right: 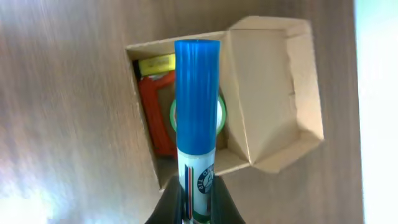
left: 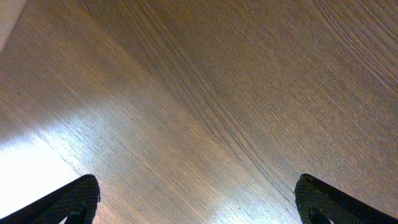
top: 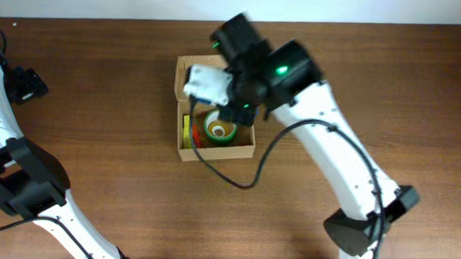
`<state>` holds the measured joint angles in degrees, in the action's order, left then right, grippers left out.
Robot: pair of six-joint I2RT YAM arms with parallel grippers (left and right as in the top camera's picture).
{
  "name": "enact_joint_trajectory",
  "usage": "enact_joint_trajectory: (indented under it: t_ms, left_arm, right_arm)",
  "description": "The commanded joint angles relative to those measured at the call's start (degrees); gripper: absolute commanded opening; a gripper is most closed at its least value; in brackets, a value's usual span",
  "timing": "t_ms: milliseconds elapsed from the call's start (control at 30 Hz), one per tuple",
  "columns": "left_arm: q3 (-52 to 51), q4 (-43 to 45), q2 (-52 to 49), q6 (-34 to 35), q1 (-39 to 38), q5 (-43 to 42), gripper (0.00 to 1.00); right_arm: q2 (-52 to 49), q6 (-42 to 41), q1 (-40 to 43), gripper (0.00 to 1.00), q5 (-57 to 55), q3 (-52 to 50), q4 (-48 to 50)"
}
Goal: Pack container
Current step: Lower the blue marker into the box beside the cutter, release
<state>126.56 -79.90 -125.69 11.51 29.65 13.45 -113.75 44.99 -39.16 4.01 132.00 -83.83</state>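
Observation:
The tape roll fills the middle. The marker goes down and back with my right gripper into the part along the box's near side (top: 217,146) (right: 149,132) next, for release.
The container (top: 214,153) is a small tan cardboard box, open, with its flap lid (right: 267,87) folded back. Inside lie a green tape roll (top: 220,129), an orange item (right: 155,112) and a yellow item (right: 155,63). My right gripper (right: 198,199) is shut on a white marker with a blue cap (right: 198,93) and holds it cap-forward above the open box, over the tape roll (right: 222,112). In the overhead view the right gripper (top: 216,98) hangs over the box's far half. My left gripper (left: 198,199) is open and empty over bare wood, far left (top: 24,84).
The brown wooden table (top: 355,80) runs to a pale wall edge at the back. The right arm stretches from the front right (top: 358,226) to the box. The left arm's base stands at the front left (top: 29,184).

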Motion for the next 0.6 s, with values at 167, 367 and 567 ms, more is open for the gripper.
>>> enact_joint_trajectory:
  t_ms: [167,367,567]
  left_arm:
    - [-0.09,-0.04,0.98,-0.90,0.02,-0.22,1.00]
    - [-0.09,-0.04,0.98,-0.92,0.02,-0.22,1.00]
    - [-0.09,-0.04,0.98,-0.90,0.02,-0.22,1.00]
  right_arm:
    - [-13.77,7.32,-0.59,0.04,-4.72,0.26,-2.97]
    - [-19.56,7.28,-0.59,0.04,-3.28,0.13,-2.75]
    - [-21.05,7.26,-0.68,0.03,1.84,-0.22,-2.71]
